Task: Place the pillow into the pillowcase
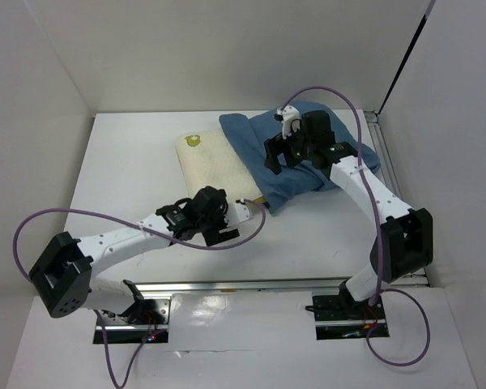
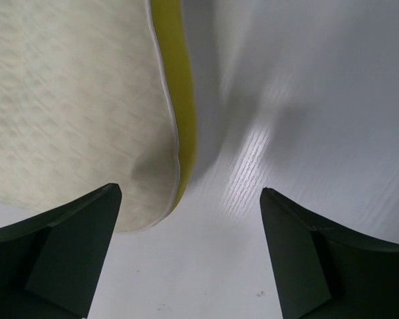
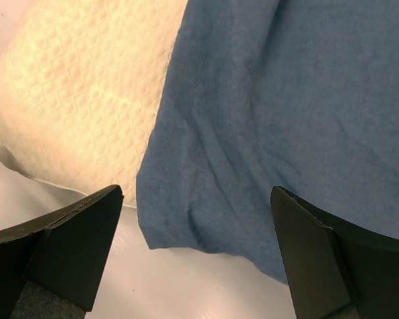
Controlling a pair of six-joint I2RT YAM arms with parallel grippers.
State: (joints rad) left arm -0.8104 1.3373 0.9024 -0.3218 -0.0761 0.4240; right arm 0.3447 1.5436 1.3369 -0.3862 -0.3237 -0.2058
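Observation:
The yellow-edged tip of the pillow's near corner already points between the open fingers of my left gripper, so next I will lower that gripper toward the tabletop and onto the corner to close.
The cream pillow lies flat in the middle of the white table, a small yellow mark near its far corner. The slate-blue pillowcase lies to its right and overlaps the pillow's right edge. My left gripper is open and empty, low over the table at the pillow's near corner; the left wrist view shows that corner with its yellow seam between my spread fingers. My right gripper is open and empty above the pillowcase. The right wrist view shows the blue cloth's near edge beside the pillow.
White walls enclose the table at the back and on both sides. A metal rail runs along the table's right edge and another along the front by the arm bases. Purple cables loop from both arms.

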